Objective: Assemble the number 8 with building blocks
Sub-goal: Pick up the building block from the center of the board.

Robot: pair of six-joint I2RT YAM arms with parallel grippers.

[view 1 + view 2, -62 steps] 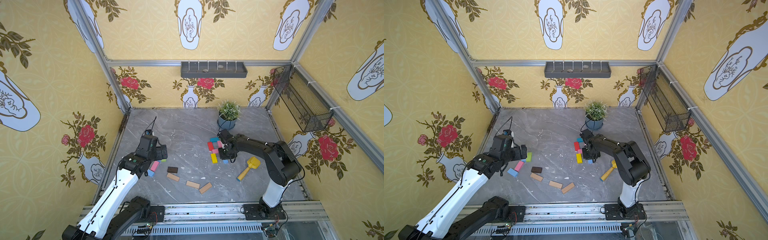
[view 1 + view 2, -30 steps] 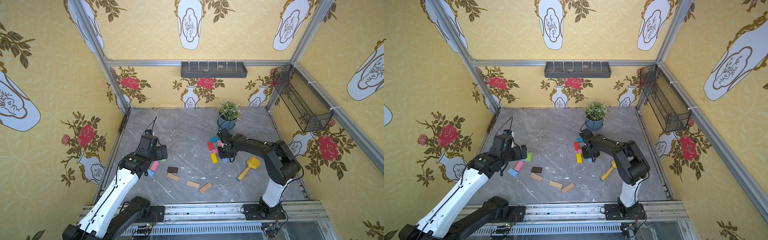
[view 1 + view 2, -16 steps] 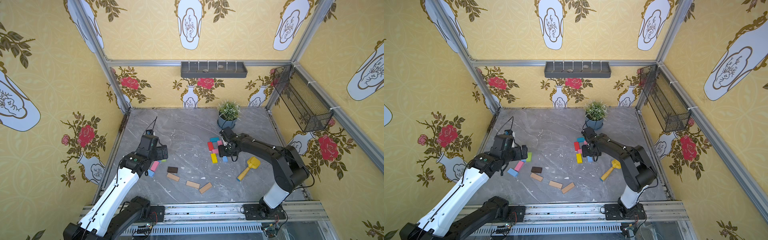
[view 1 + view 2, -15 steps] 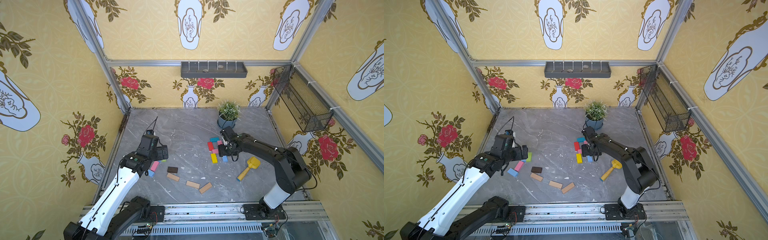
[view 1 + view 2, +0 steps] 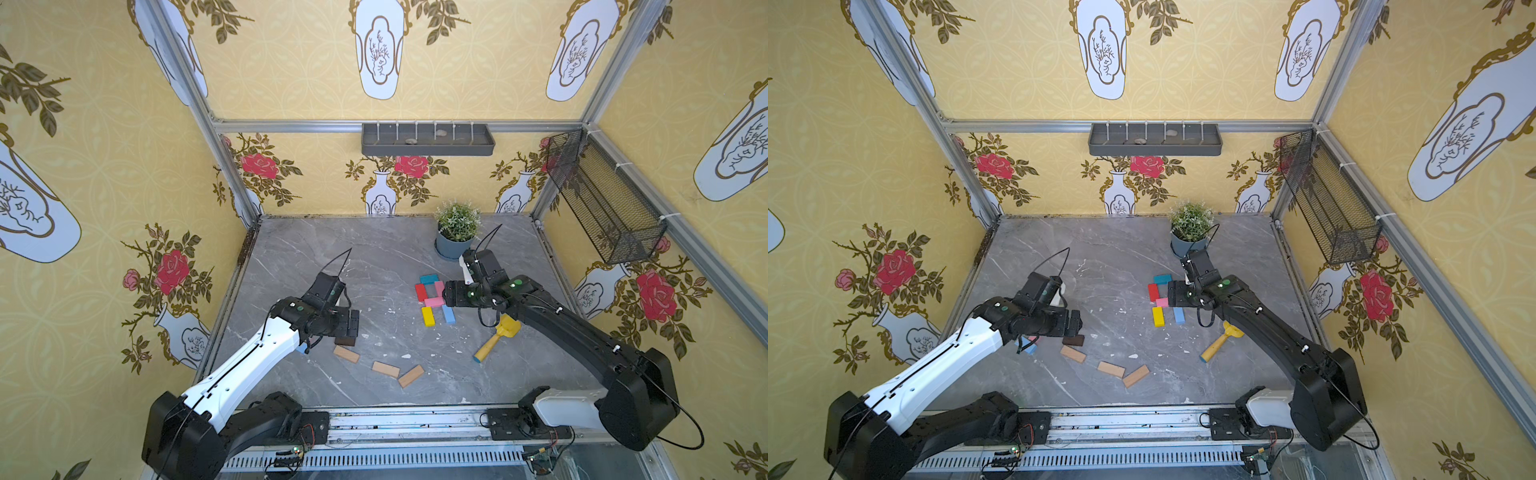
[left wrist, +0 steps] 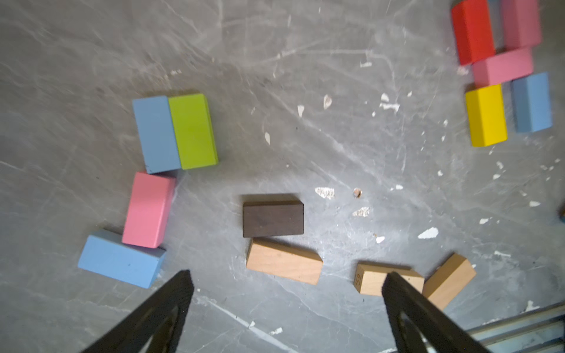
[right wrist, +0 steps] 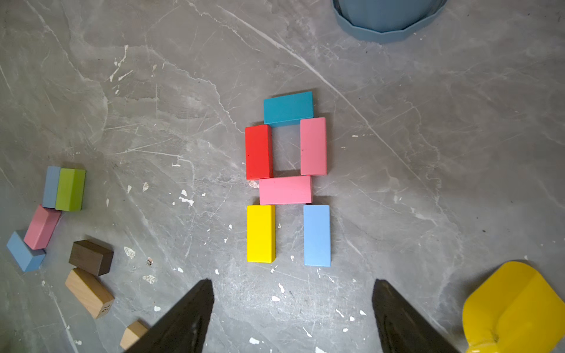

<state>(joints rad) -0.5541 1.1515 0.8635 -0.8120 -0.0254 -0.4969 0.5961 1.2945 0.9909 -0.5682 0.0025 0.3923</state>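
The left gripper should next go down over the dark brown block (image 5: pixel 1073 340) (image 6: pixel 273 219) and close on its short ends, because the figure is still missing its bottom bar.
Six building blocks lie as a partial number 8: teal (image 7: pixel 288 108) on top, red (image 7: pixel 258 152) and pink (image 7: pixel 313 146) as upper sides, pink (image 7: pixel 285 189) across the middle, yellow (image 7: pixel 260 233) and light blue (image 7: pixel 317 234) as lower sides. My right gripper (image 7: pixel 292 284) hovers open and empty just off the figure's lower end (image 5: pixel 451 296). My left gripper (image 6: pixel 288 275) is open and empty above the dark brown block (image 6: pixel 273 219) and the tan blocks (image 6: pixel 284 262). Light blue (image 6: pixel 156 134), green (image 6: pixel 193 131) and pink (image 6: pixel 149 209) blocks lie loose beside them.
A yellow toy tool (image 5: pixel 496 337) lies right of the figure, under my right arm. A potted plant (image 5: pixel 455 232) stands just behind the figure. Two more tan blocks (image 5: pixel 385 369) (image 5: pixel 411 376) lie toward the front edge.
My right gripper has opened and drawn back from the light blue block, which now lies on the table. My left gripper has shifted right, over the dark brown block.
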